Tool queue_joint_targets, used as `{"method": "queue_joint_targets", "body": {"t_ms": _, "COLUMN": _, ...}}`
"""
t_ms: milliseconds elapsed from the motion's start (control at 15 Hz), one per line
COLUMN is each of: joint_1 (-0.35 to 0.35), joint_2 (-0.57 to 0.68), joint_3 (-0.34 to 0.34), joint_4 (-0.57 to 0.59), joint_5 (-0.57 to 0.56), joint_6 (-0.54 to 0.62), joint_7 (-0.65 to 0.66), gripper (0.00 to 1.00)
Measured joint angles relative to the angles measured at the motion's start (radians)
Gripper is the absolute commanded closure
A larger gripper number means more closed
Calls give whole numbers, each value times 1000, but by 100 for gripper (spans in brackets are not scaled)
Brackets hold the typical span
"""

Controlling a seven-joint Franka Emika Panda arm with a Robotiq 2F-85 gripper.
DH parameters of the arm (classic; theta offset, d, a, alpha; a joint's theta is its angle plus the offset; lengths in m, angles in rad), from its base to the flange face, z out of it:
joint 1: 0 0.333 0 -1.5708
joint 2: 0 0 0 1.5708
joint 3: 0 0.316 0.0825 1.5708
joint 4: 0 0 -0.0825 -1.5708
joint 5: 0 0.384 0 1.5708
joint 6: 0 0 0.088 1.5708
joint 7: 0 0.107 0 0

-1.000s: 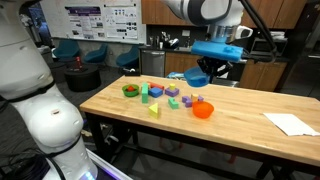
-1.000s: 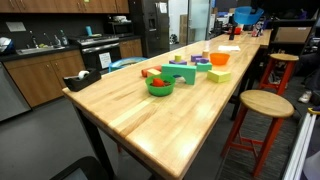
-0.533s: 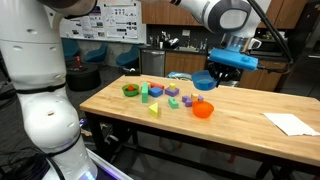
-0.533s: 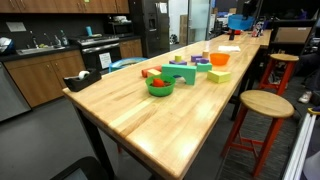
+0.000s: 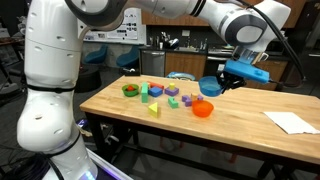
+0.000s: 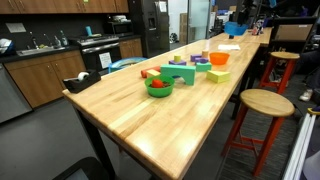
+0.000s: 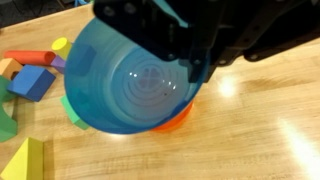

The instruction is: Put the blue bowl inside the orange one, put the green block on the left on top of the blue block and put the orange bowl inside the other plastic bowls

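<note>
The blue bowl still hangs above the orange bowl (image 5: 203, 110) (image 7: 178, 120), so it comes down into it next as my gripper moves down over it and releases the blue bowl's rim.
My gripper (image 5: 226, 82) is shut on the rim of the blue bowl (image 5: 211, 87) and holds it in the air just above and behind the orange bowl (image 5: 203, 110). In the wrist view the blue bowl (image 7: 130, 80) fills the middle. The fingers (image 7: 190, 45) clamp its rim, and a sliver of the orange bowl (image 7: 178, 120) shows under its lower edge. A blue block (image 7: 30, 83) and a green block (image 7: 72, 113) lie to the left. The green bowl (image 6: 159, 87) with the reddish block inside stands at the end of the row of blocks.
Several coloured blocks (image 5: 165, 97) lie in a row between the green bowl (image 5: 131, 91) and the orange bowl. A yellow-green wedge (image 7: 25, 160) lies nearer. White paper (image 5: 291, 123) lies at the table's far end. Stools (image 6: 262, 105) stand beside the table.
My gripper has carried the blue bowl sideways and down, from high above the table to just over the orange bowl. The blocks and other bowls have not moved.
</note>
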Motion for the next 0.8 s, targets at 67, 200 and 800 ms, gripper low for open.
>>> {"method": "queue_joint_targets", "body": {"t_ms": 67, "joint_1": -12, "joint_2": 13, "joint_3": 14, "joint_4": 1, "joint_5": 0, "joint_6": 0, "joint_7": -9, "gripper": 99}}
{"method": "queue_joint_targets", "body": {"t_ms": 200, "joint_1": -25, "joint_2": 35, "joint_3": 36, "joint_4": -5, "joint_5": -4, "joint_6": 6, "joint_7": -30, "gripper": 99}}
{"method": "queue_joint_targets", "body": {"t_ms": 800, "joint_1": -27, "joint_2": 61, "joint_3": 123, "joint_4": -76, "joint_5": -9, "joint_6": 97, "joint_7": -69, "gripper": 99}}
